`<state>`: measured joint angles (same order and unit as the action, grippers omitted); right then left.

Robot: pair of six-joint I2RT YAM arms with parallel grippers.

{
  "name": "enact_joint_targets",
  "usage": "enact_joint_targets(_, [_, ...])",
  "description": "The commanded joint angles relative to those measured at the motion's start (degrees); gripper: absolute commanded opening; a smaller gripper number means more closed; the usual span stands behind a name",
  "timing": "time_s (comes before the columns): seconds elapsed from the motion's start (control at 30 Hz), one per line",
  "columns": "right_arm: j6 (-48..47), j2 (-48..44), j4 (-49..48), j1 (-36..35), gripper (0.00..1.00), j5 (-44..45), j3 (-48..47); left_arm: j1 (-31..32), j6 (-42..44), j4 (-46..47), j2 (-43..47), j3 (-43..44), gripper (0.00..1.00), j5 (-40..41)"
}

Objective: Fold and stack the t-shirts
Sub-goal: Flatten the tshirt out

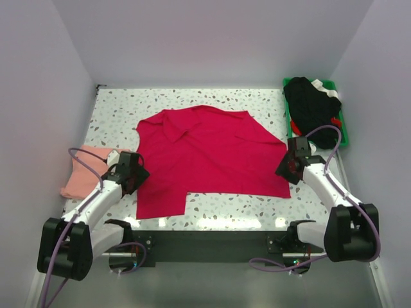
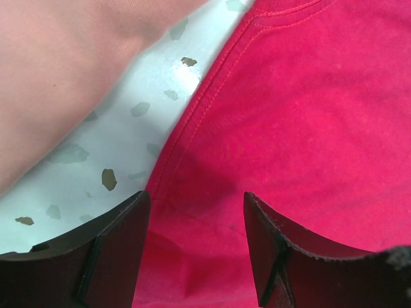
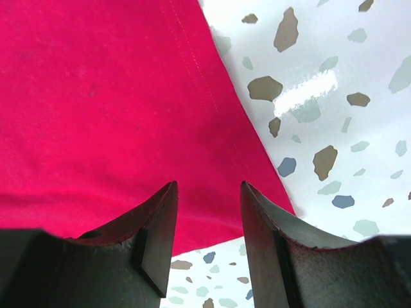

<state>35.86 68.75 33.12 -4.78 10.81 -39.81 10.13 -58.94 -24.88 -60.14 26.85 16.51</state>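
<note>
I should next lower my right gripper and shift it back toward the crimson-red t-shirt's near corner (image 1: pixel 286 192), so that it can pinch the cloth there.
The crimson-red t-shirt (image 1: pixel 212 154) lies spread out, partly folded, in the middle of the speckled table (image 1: pixel 225 206). The salmon-pink t-shirt (image 1: pixel 80 176) lies neatly folded at the left edge. My left gripper (image 1: pixel 136 173) is open, low over the red shirt's left hem; in the left wrist view the gripper (image 2: pixel 196 200) straddles red cloth (image 2: pixel 289 115), with the pink shirt (image 2: pixel 58 70) at upper left. My right gripper (image 1: pixel 289 168) is open at the red shirt's right front corner; in the right wrist view the gripper (image 3: pixel 209 187) is over the red cloth (image 3: pixel 103 96) near its hem.
A green plastic bin (image 1: pixel 344 130) at the back right corner holds dark clothes (image 1: pixel 313 109). White walls close in the table on three sides. Bare speckled surface shows behind and in front of the red shirt.
</note>
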Motion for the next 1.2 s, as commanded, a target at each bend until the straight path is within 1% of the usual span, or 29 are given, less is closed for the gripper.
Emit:
enact_joint_targets(0.0, [2.02, 2.26, 0.09, 1.17, 0.48, -1.67, 0.61, -0.64, 0.93, 3.27, -2.70, 1.97, 0.65, 0.18])
enact_joint_targets(0.07, [3.51, 2.44, 0.54, 1.87, 0.48, -1.93, 1.31, -0.64, 0.93, 3.09, -3.06, 1.63, 0.65, 0.19])
enact_joint_targets(0.2, [5.01, 1.30, 0.71, 4.42, 0.50, -5.52, 3.77, -0.64, 0.84, 3.61, -0.95, -0.13, 0.65, -0.43])
enact_joint_targets(0.3, [5.45, 0.86, 1.15, 4.69, 0.51, -7.03, 4.74, -0.64, 1.02, 4.23, -0.77, -0.75, 0.64, -0.69])
enact_joint_targets(0.33, [5.45, 0.60, 1.50, 6.17, 0.51, -7.64, 4.83, -0.64, 1.45, 4.58, -1.12, -0.75, 0.63, -1.04])
enact_joint_targets(0.53, [6.24, -0.81, 1.60, 6.88, 0.51, -6.94, 5.80, -0.64, 1.63, 6.34, -2.35, -1.19, 0.59, -2.28])
enact_joint_targets(0.73, [5.72, 2.35, -0.07, 6.97, 0.51, -7.20, 5.09, -0.64, 2.33, 6.34, -3.40, -0.48, 0.48, -1.05])
enact_joint_targets(0.83, [5.98, 3.40, -1.65, 6.97, 0.51, -7.91, 5.97, -0.73, 2.60, 7.39, -4.37, -0.31, 0.38, -0.87])
enact_joint_targets(0.87, [5.98, 3.58, -2.09, 6.97, 0.50, -8.26, 6.41, -0.73, 2.69, 8.00, -4.72, -0.22, 0.31, -1.04])
enact_joint_targets(0.9, [5.98, 4.28, -2.53, 6.97, 0.50, -8.69, 6.50, -0.73, 2.77, 8.27, -5.42, -0.13, 0.27, -1.22])
enact_joint_targets(0.93, [5.89, 4.37, -3.23, 6.97, 0.49, -8.70, 6.50, -0.73, 3.12, 8.71, -5.69, -0.13, 0.22, -1.57])
enact_joint_targets(0.97, [5.72, 4.72, -3.50, 6.97, 0.47, -8.70, 6.50, -0.73, 3.30, 9.23, -5.95, -0.05, 0.19, -1.75])
enact_joint_targets(1.0, [5.63, 5.07, -3.68, 6.97, 0.42, -8.52, 6.33, -0.73, 3.56, 9.50, -6.22, 0.13, 0.15, -1.92])
enact_joint_targets(1.07, [5.10, 5.08, -4.56, 6.97, 0.32, -8.52, 6.15, -0.81, 4.35, 9.85, -5.96, 0.48, 0.06, -2.36])
enact_joint_targets(1.1, [4.84, 5.25, -4.73, 6.97, 0.21, -8.61, 5.98, -0.81, 4.71, 9.94, -5.26, 1.00, 0.01, -2.45])
enact_joint_targets(1.17, [3.96, 5.17, -5.35, 6.97, 0.11, -9.57, 5.54, -0.81, 5.41, 9.16, -3.42, 1.62, 0.00, -1.93])
